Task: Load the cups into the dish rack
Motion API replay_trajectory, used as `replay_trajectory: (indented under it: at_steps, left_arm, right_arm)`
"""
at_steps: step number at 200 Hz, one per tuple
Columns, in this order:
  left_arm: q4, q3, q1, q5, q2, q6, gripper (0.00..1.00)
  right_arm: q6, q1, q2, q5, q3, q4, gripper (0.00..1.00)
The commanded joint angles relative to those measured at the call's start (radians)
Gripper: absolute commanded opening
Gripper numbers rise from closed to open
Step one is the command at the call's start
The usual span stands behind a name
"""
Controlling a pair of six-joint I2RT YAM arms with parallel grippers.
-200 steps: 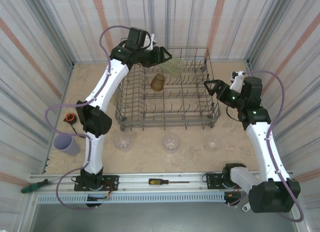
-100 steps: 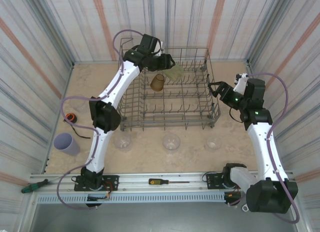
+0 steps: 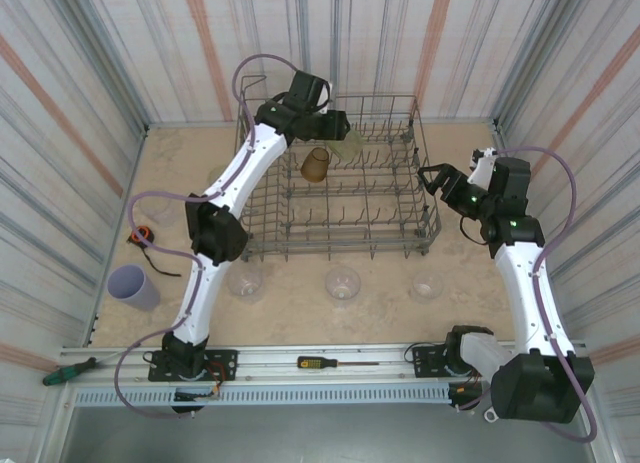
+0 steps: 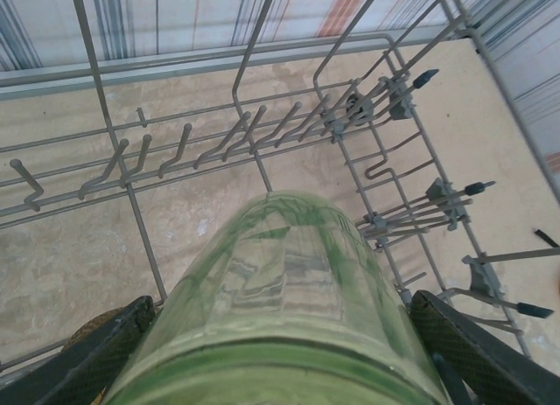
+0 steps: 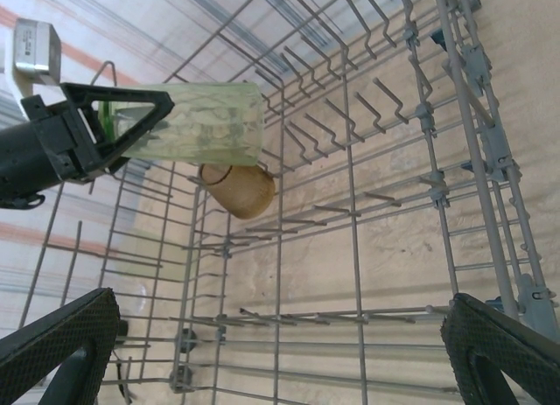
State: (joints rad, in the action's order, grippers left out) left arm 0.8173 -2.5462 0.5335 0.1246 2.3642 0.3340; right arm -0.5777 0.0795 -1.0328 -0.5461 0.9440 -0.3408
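Note:
My left gripper lowers the pale green cup toward the free rows beside the amber cup (image 3: 315, 165) next, then lets go of it.
My left gripper (image 3: 336, 131) is shut on a pale green cup (image 3: 350, 143), holding it on its side above the back middle part of the grey wire dish rack (image 3: 340, 249). In the left wrist view the green cup (image 4: 280, 282) lies between the dark fingers (image 4: 87, 361) over the rack's tines (image 4: 105, 108). An amber cup (image 3: 315, 165) lies inside the rack. Three clear cups (image 3: 343, 281) stand on the table in front of the rack, and a lavender cup (image 3: 132, 286) lies at the left. My right gripper (image 3: 430, 175) is open beside the rack's right side, holding nothing.
A small orange round object (image 3: 140, 235) sits by the left wall. A screwdriver (image 3: 322, 362) lies on the front rail and a green-handled one (image 3: 65, 371) at its left end. Striped walls close the table in on three sides.
My left gripper has lowered the green cup towards the rack's back row. The right gripper has shifted slightly to the right and stays open.

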Motion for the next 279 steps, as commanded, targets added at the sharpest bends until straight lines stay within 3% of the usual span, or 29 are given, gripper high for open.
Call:
replay_trajectory:
  at_steps: [1,122,212,248,279]
  left_arm:
    - [-0.011,-0.033,0.008,-0.023,0.023,-0.026,0.18]
    - [-0.012,-0.039,0.038,-0.077,0.09,-0.079,0.19]
    - [-0.03,-0.057,0.071,-0.146,0.145,-0.19,0.31]
    - [-0.034,-0.057,0.073,-0.141,0.147,-0.199,0.5]
    - [-0.052,-0.039,0.072,-0.088,0.13,-0.173,0.79]
  right_arm:
    - [0.027,0.01,-0.001,-0.01,-0.015,0.011,0.99]
    - [0.034,0.025,0.003,-0.012,-0.033,0.016,0.99]
    - [0.033,0.037,-0.004,-0.021,-0.05,0.038,0.99]
    - [0.032,0.046,-0.012,-0.033,-0.05,0.042,0.99]
    - [0.033,0.049,-0.013,-0.038,-0.05,0.043,0.99]
